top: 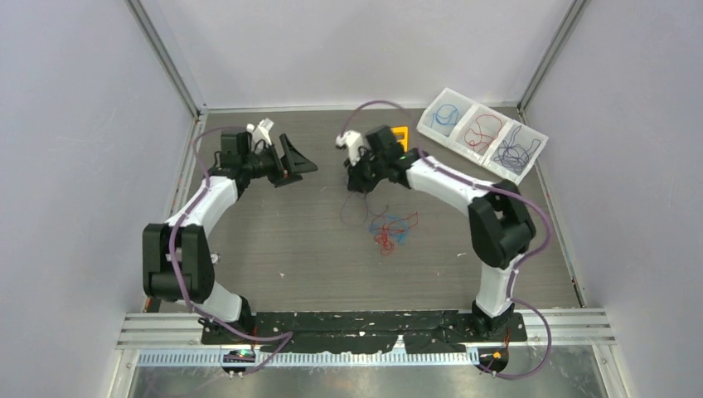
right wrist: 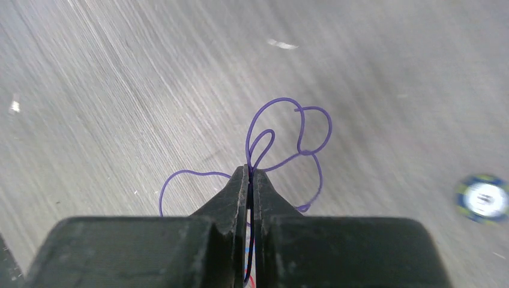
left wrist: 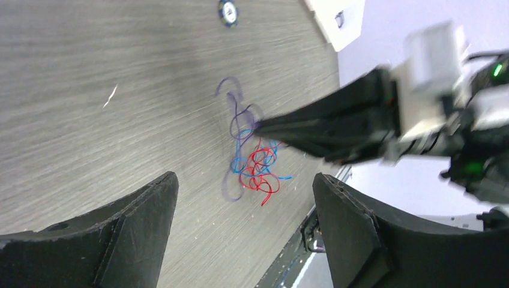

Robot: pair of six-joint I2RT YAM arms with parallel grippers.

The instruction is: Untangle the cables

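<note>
I will next swing my right gripper to its right in the top view, over the purple-wire section (top: 516, 152), and lower it to let go of the purple cable among matching cables.
A small clump of thin red and blue cables (top: 392, 230) lies on the table's middle, with a dark purple cable (top: 358, 209) running up from it. My right gripper (top: 362, 184) is shut on the purple cable (right wrist: 282, 135), whose loops stick out past the fingertips in the right wrist view. In the left wrist view the clump (left wrist: 257, 168) lies on the table with the purple cable (left wrist: 238, 129) pulled toward the right gripper's tip. My left gripper (top: 308, 166) is open and empty, held above the table at the back left, apart from the cables.
A white three-compartment tray (top: 438, 130) at the back right holds blue, red and purple wires. An orange plastic triangle (top: 400, 135) lies behind the right gripper. A small round blue-rimmed disc (right wrist: 484, 198) lies on the table. Walls close the left, right and back sides.
</note>
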